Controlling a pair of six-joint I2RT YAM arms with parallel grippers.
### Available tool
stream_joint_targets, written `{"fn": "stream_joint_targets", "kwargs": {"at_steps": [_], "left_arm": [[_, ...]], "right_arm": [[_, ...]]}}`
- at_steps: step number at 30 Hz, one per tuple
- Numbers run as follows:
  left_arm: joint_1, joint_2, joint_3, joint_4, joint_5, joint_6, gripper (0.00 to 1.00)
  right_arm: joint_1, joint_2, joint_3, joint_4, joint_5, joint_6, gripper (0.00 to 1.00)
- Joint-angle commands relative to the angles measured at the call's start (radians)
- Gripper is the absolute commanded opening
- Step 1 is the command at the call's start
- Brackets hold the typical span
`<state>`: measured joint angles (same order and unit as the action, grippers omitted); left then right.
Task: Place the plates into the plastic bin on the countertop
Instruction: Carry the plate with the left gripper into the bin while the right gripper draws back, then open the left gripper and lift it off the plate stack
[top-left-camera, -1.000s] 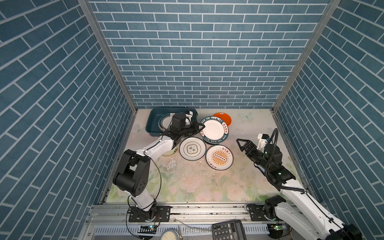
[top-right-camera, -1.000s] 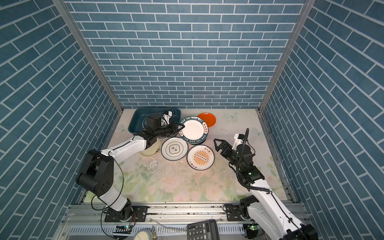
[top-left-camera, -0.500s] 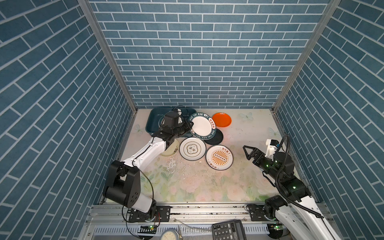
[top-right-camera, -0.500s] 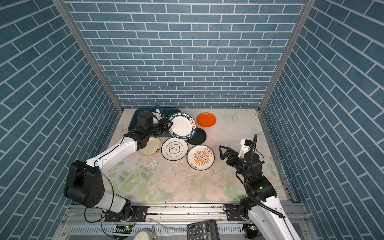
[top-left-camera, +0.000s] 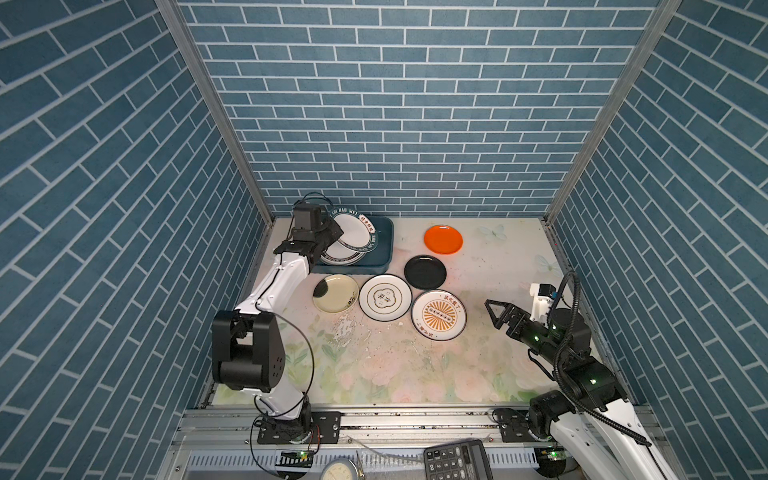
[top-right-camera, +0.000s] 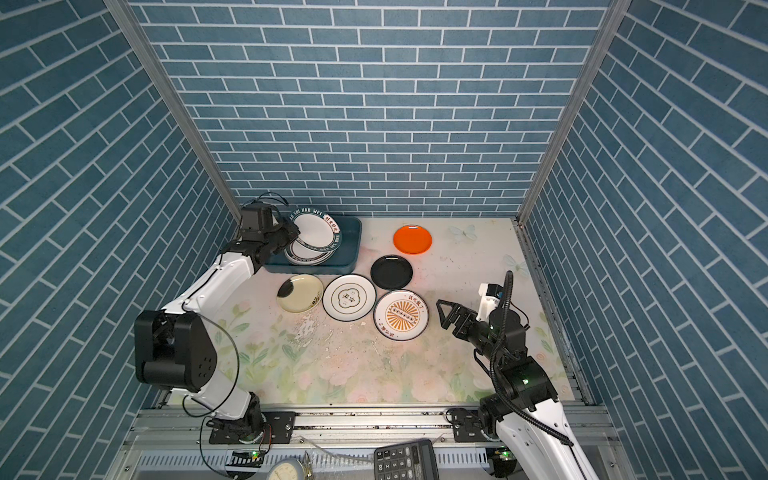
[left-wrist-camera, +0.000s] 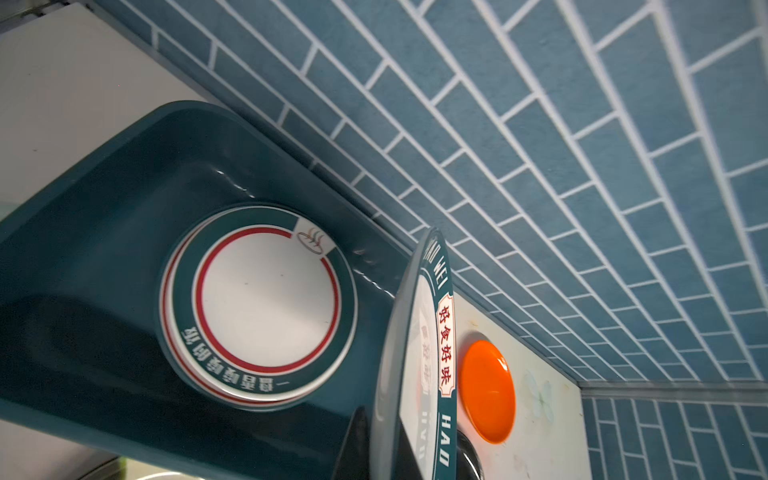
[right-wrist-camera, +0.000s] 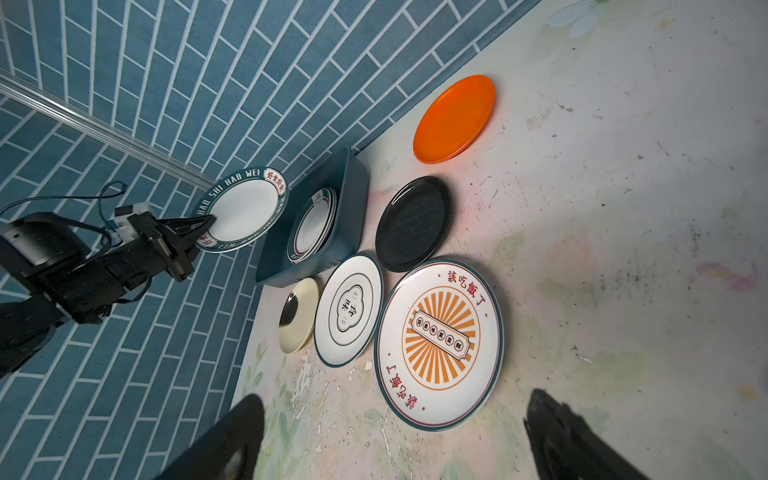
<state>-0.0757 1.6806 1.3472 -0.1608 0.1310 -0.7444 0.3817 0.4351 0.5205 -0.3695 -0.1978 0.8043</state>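
The tilted white plate still hangs clear above the stacked plates in the bin, so the robot's left gripper should next lower it onto them and let go of the plate's rim.
My left gripper (top-left-camera: 336, 235) (left-wrist-camera: 384, 453) is shut on the rim of a white plate with a teal lettered rim (top-left-camera: 354, 233) (right-wrist-camera: 245, 210). It holds this plate tilted above the dark teal plastic bin (top-left-camera: 384, 232) (left-wrist-camera: 104, 187) at the back left of the countertop (top-left-camera: 415, 365). A stack of teal-and-red-ringed plates (left-wrist-camera: 266, 303) (top-left-camera: 341, 260) lies in the bin. On the countertop lie an orange plate (top-left-camera: 443, 239), a black plate (top-left-camera: 425, 272), a cream plate (top-left-camera: 336, 293), a white emblem plate (top-left-camera: 385, 297) and a sunburst plate (top-left-camera: 438, 315) (right-wrist-camera: 440, 340). My right gripper (top-left-camera: 494, 311) (right-wrist-camera: 395, 411) hangs open and empty right of the sunburst plate.
Blue brick walls (top-left-camera: 395, 124) close in the back and both sides. The bin stands near the back left corner. A scuffed, flaking patch (top-left-camera: 345, 332) marks the countertop in front of the plates. A calculator (top-left-camera: 457, 459) and a round dial (top-left-camera: 340, 471) lie beyond the front rail.
My left gripper carried the lettered plate from above the black plate leftward to over the bin, uncovering the black plate. My right arm drew back toward the right front, still open.
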Motion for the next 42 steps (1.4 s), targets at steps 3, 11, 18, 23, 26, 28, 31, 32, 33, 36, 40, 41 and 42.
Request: {"fn": "stream_joint_targets", "kwargs": {"at_steps": [3,11,18,23,26,28,31,32,33,36,40,41,42], "left_arm": [[0.075,0.184,0.159,-0.05,0.03,0.053,0.0],[0.097,0.34,0.296,-0.068,0.024,0.064,0.0],[0.114,0.478,0.47,-0.153,0.102,0.063,0.0],[0.113,0.486,0.487,-0.175,0.125,0.122,0.58],[0.107,0.448,0.458,-0.182,0.101,0.165,0.81],[0.102,0.411,0.441,-0.204,0.061,0.194,0.99],[0.086,0.347,0.434,-0.271,-0.015,0.227,1.0],[0.079,0.32,0.426,-0.284,-0.043,0.239,1.0],[0.068,0.28,0.41,-0.291,-0.087,0.254,0.99],[0.011,0.128,0.311,-0.264,-0.23,0.295,1.0],[-0.072,-0.102,0.138,-0.215,-0.297,0.283,0.99],[-0.09,-0.152,0.101,-0.22,-0.304,0.276,1.0],[-0.111,-0.208,0.063,-0.236,-0.315,0.265,1.0]], "right_arm": [[0.004,-0.036,0.096,-0.133,0.032,-0.109,0.98],[0.003,-0.098,0.147,-0.234,0.104,-0.118,0.98],[0.003,-0.119,0.153,-0.295,0.171,-0.117,0.98],[0.003,-0.108,0.153,-0.305,0.174,-0.109,0.98],[0.004,-0.109,0.151,-0.309,0.172,-0.108,0.98],[0.004,-0.103,0.153,-0.32,0.165,-0.082,0.98],[0.003,-0.075,0.174,-0.329,0.138,-0.043,0.98],[0.003,-0.067,0.182,-0.334,0.126,-0.041,0.99],[0.003,-0.056,0.194,-0.341,0.117,-0.044,0.99],[0.003,-0.031,0.221,-0.373,0.116,-0.071,0.98],[0.004,0.002,0.219,-0.377,0.06,-0.097,0.99],[0.003,0.012,0.217,-0.373,0.051,-0.096,0.99],[0.002,0.032,0.219,-0.367,0.03,-0.096,0.98]]}}
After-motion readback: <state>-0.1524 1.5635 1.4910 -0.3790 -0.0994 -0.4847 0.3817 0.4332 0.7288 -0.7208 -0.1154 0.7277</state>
